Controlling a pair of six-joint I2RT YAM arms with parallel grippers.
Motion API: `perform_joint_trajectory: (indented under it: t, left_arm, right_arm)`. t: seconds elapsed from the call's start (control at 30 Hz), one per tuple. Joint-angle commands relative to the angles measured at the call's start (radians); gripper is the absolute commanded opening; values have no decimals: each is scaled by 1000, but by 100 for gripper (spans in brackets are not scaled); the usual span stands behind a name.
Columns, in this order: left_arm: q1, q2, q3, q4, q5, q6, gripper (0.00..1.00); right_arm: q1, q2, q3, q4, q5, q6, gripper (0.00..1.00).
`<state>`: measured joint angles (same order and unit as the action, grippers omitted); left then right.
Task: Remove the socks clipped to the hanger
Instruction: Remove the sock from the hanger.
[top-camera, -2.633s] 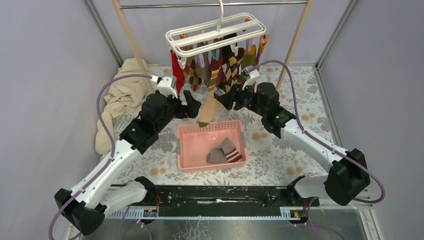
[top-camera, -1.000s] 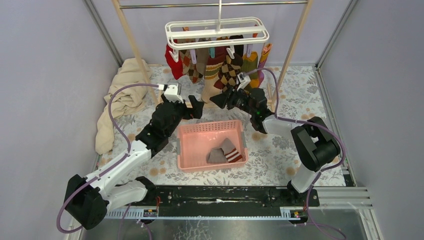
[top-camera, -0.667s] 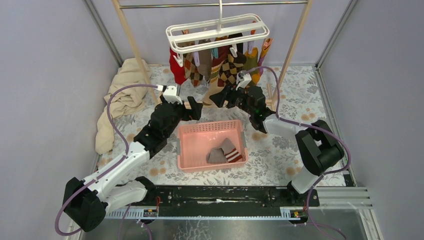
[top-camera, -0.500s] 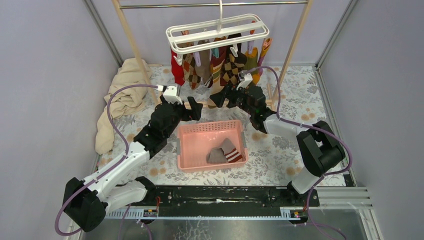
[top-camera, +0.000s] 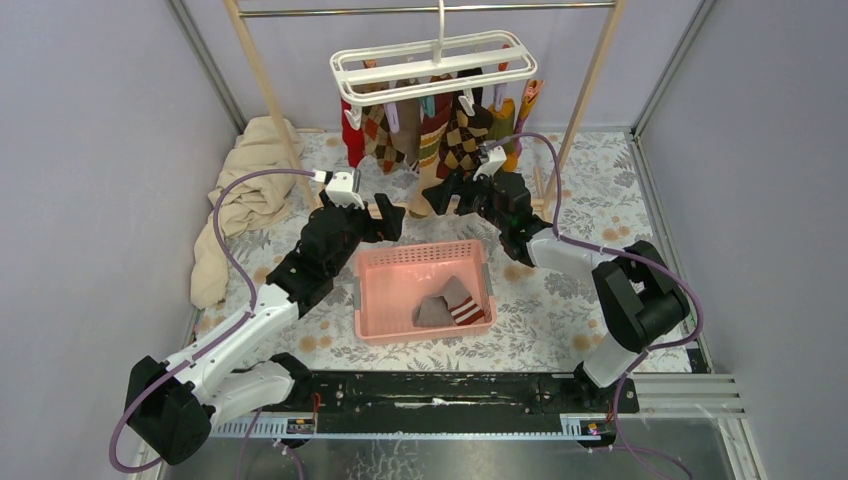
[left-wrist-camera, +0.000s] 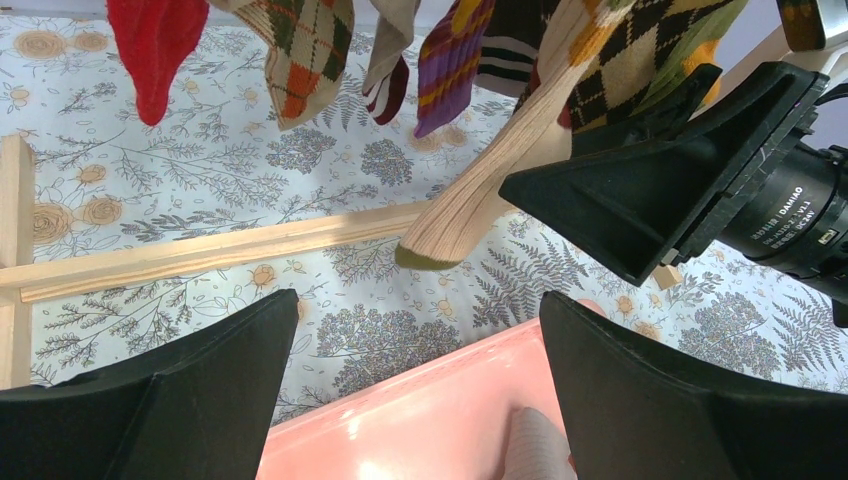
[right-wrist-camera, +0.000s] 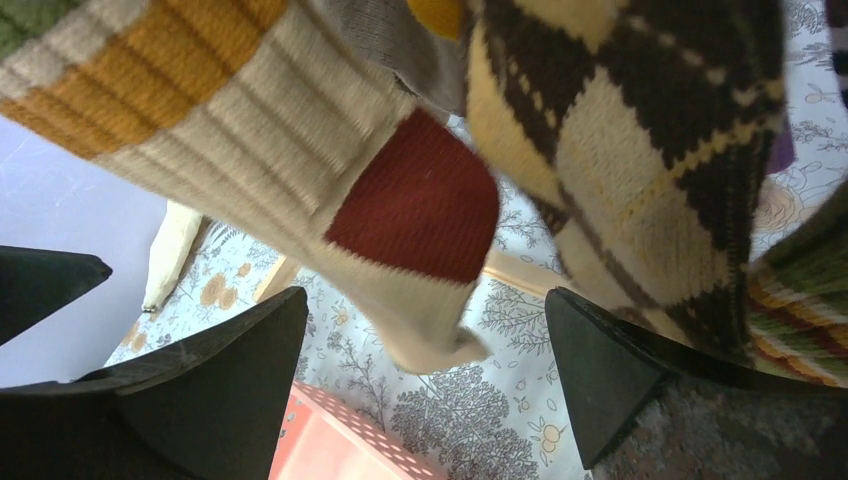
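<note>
The beige sock has my right gripper move slightly toward it next, then close its spread fingers around the beige sock's maroon heel (right-wrist-camera: 420, 205), which already hangs between them untouched.
The white hanger (top-camera: 435, 62) hangs from the rail with several socks clipped under it: a red one (top-camera: 350, 135), argyle ones (top-camera: 462, 135) and a long beige sock (top-camera: 418, 200). My left gripper (top-camera: 388, 218) is open and empty, high above the basket's far edge. In the left wrist view (left-wrist-camera: 418, 300) the beige sock (left-wrist-camera: 480, 190) and the red sock (left-wrist-camera: 150, 50) hang ahead of it. My right gripper (top-camera: 440, 195) is open by the beige sock's lower end. In the right wrist view (right-wrist-camera: 425, 295) the sock's maroon heel (right-wrist-camera: 420, 205) hangs between the spread fingers, untouched.
A pink basket (top-camera: 425, 290) holds one folded grey sock with a striped end (top-camera: 450, 303). The rack's wooden posts (top-camera: 262, 75) and its floor bar (left-wrist-camera: 200, 255) stand behind the grippers. A beige cloth heap (top-camera: 250, 190) lies at the left. The enclosure walls stand close on both sides.
Both arms have moved a little lower since 2.6 s ago. The hanger, then tilted down, has risen and still rocks. The beige sock's end now hangs behind the basket.
</note>
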<state>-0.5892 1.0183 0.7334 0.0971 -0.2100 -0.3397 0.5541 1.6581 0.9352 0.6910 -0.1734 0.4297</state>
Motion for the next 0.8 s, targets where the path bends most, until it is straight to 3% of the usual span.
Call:
perform_joint_trajectory:
  t: [0.0, 0.2, 0.47, 0.53, 0.67, 0.77]
  left_arm:
    - [-6, -11, 17, 0, -7, 21, 99]
    - [-6, -6, 17, 5, -3, 22, 99]
    - [-6, 0, 2, 14, 8, 19, 99]
    - [-6, -1, -5, 16, 15, 14, 98]
    - [-6, -12, -10, 16, 30, 6, 99]
    - [-6, -17, -14, 15, 46, 0, 99]
  right_arm:
    - [-16, 23, 1, 91, 2, -31, 96]
    - [-36, 81, 42, 184, -133, 25, 91]
    - [-36, 76, 17, 361, -263, 184, 52]
    - [-36, 63, 17, 368, -271, 196, 46]
    - [-36, 54, 57, 321, -280, 199, 18]
    - [-34, 40, 70, 296, -284, 211, 4]
